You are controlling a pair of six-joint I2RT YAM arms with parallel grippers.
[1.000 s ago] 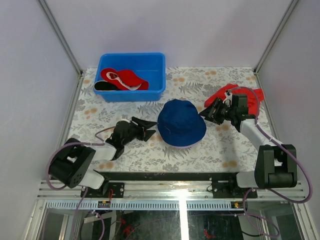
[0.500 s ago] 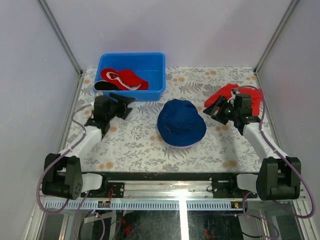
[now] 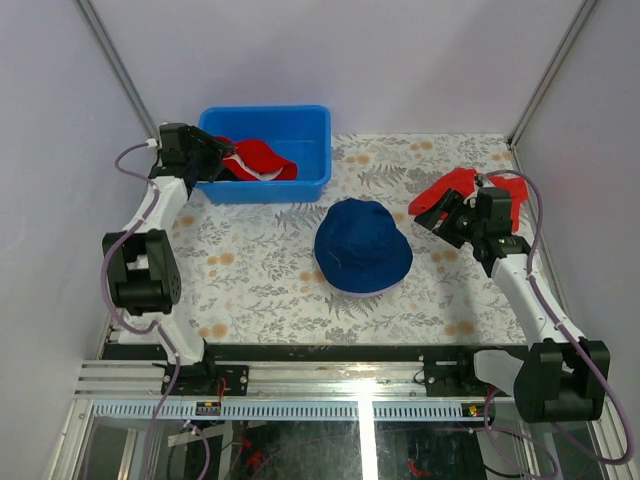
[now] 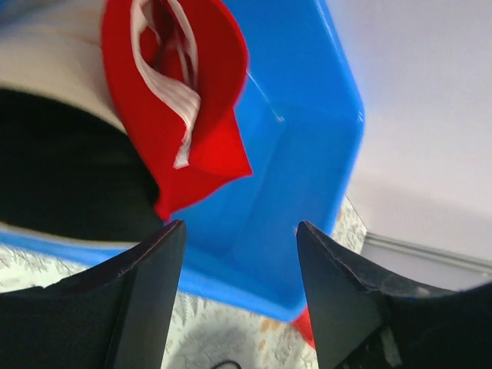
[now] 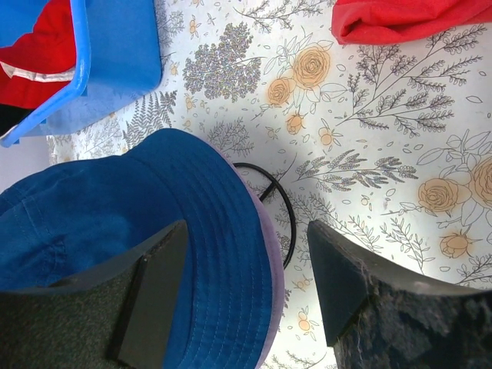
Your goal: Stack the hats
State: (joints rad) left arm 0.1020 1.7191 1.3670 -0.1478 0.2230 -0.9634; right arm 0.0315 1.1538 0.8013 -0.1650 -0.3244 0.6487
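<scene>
My left gripper will lower outward into the bin (image 3: 300, 130) onto the red hat brim's pointed end (image 3: 230, 162), which lies below my open fingers and sticks out past the beige hat.
A navy hat (image 3: 362, 245) sits crown-up mid-table on a lavender hat, of which only the rim (image 5: 275, 292) shows. A red hat (image 3: 262, 158) lies in the blue bin (image 3: 300, 130) beside a beige hat with black lining (image 4: 61, 177). My left gripper (image 3: 213, 160) is open and empty over the bin's left end; in the left wrist view (image 4: 238, 224) the red hat (image 4: 169, 100) lies ahead of it. My right gripper (image 3: 442, 222) is open and empty, right of the navy hat; in the right wrist view (image 5: 246, 227) it is above the navy brim (image 5: 115, 215).
A flat red cloth (image 3: 455, 187) lies at the right, behind my right gripper, and shows in the right wrist view (image 5: 407, 19). A black wire stand (image 5: 286, 207) pokes out from under the stacked hats. The floral table (image 3: 260, 270) has walls on both sides.
My left arm has swung from beside the navy hat up to the blue bin's left end. My right gripper has drawn back slightly to the right. The hats have not moved.
</scene>
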